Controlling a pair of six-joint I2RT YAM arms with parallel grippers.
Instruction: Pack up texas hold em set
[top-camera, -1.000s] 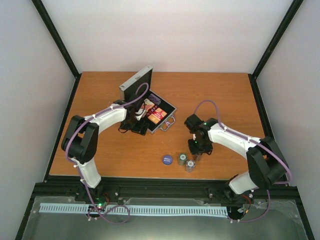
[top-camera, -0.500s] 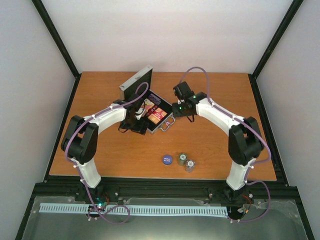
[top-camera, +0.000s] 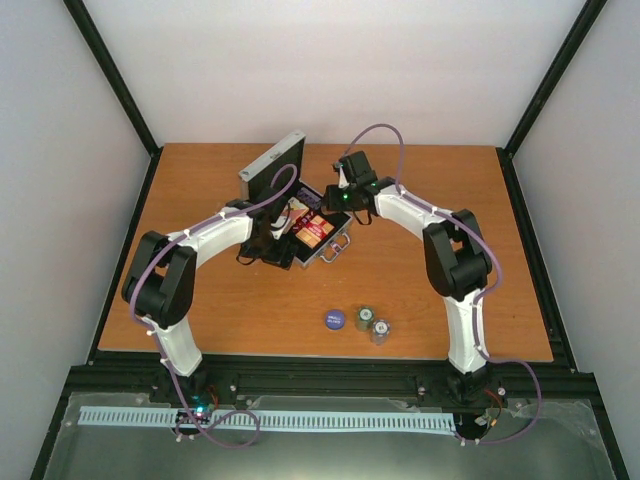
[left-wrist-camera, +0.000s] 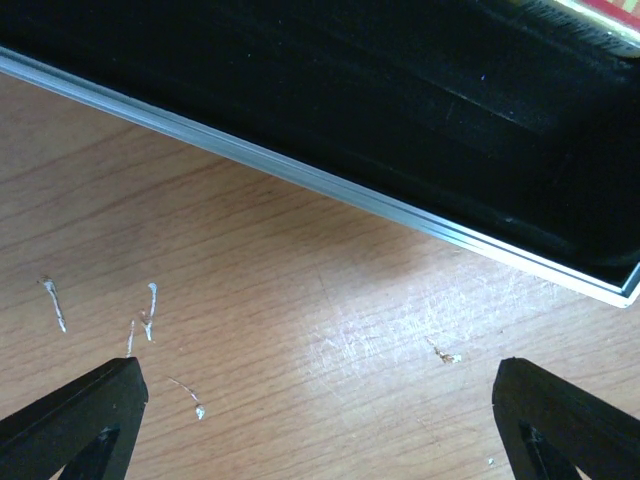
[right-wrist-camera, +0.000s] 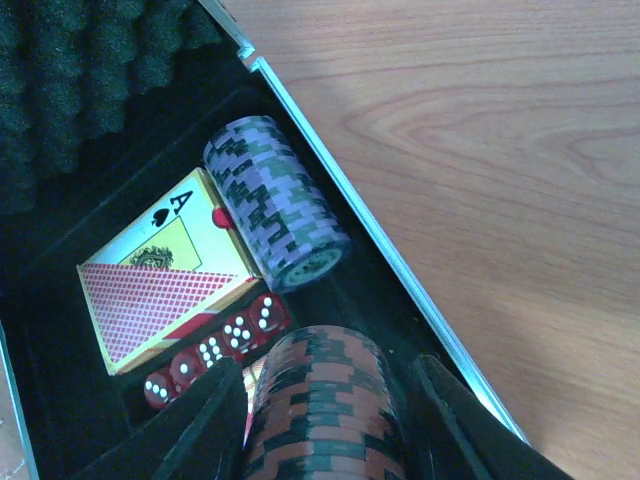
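Observation:
My right gripper comes down and moves toward the metal rim next.
The silver case (top-camera: 343, 219) lies open at the table's middle, its lid (top-camera: 272, 165) standing up. My right gripper (right-wrist-camera: 325, 420) is shut on a red-and-black chip stack (right-wrist-camera: 325, 400) and holds it over the case's right compartment. Inside lie a purple-and-green chip stack (right-wrist-camera: 275, 200), a red-backed card deck (right-wrist-camera: 160, 270) and a row of red dice (right-wrist-camera: 215, 350). My left gripper (left-wrist-camera: 320, 430) is open and empty on the wood, just outside the case's near-left rim (left-wrist-camera: 300, 175). A blue disc (top-camera: 335, 319) and two chip stacks (top-camera: 365, 317) (top-camera: 381, 330) stand near the front edge.
Dark egg-crate foam (right-wrist-camera: 70, 80) lines the lid behind the compartments. The case's handle (top-camera: 336, 247) sticks out toward the front right. The case's thin metal rim (right-wrist-camera: 400, 270) runs just right of the held stack.
My right arm has swung from beside the two chip stacks at the front to over the open case, carrying a chip stack. The left arm has not moved.

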